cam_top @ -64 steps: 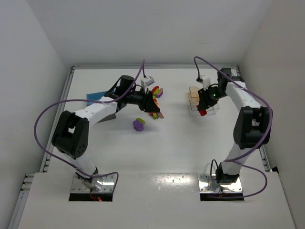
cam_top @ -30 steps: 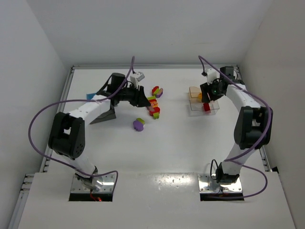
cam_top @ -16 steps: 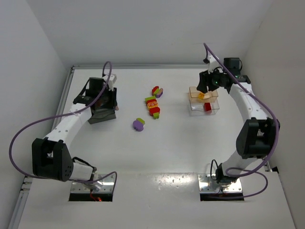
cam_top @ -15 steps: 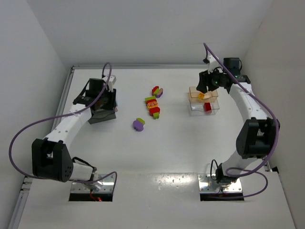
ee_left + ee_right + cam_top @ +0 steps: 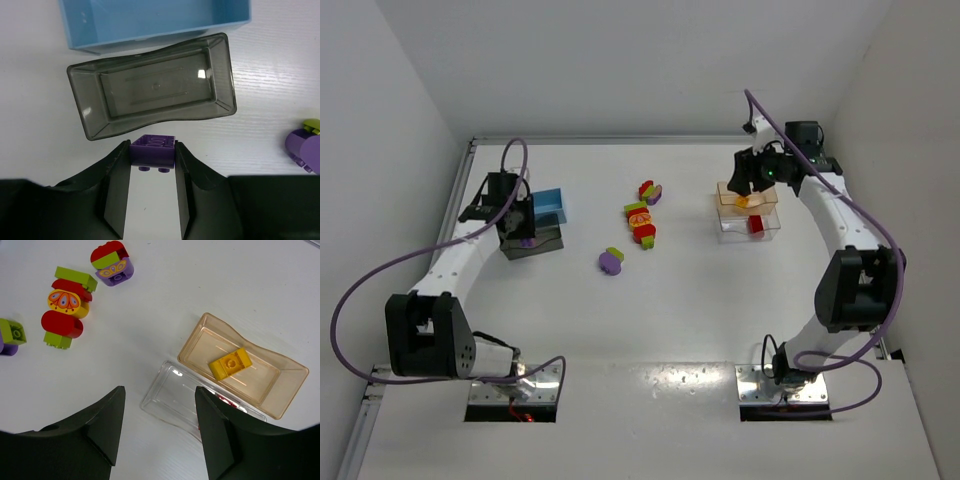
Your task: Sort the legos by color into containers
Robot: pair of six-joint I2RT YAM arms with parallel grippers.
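My left gripper moves the purple lego (image 5: pixel 152 145) slightly away from my base over the empty dark grey tub (image 5: pixel 538 243) next, then opens its fingers there.
My left gripper (image 5: pixel 152 152) is shut on a purple lego (image 5: pixel 152 145) and holds it just at the near rim of the dark grey tub (image 5: pixel 155 90), which is empty; in the top view the gripper (image 5: pixel 523 238) is over that tub (image 5: pixel 538 243). A blue tub (image 5: pixel 150 20) lies right behind it. My right gripper (image 5: pixel 160 405) is open and empty above the clear tub (image 5: pixel 180 395), which holds a red lego (image 5: pixel 755 223). An orange-tinted tub (image 5: pixel 270 380) holds a yellow lego (image 5: pixel 229 363).
Loose legos lie mid-table: a red, yellow and green stack (image 5: pixel 67 310), a red, green and purple stack (image 5: pixel 112 262), and a green-on-purple piece (image 5: pixel 611 260). The enclosure's white walls stand close on the left, back and right.
My left arm has swung from the lego cluster left to the dark tub, carrying the purple lego. My right gripper has let a red lego go into the clear tub and drawn back.
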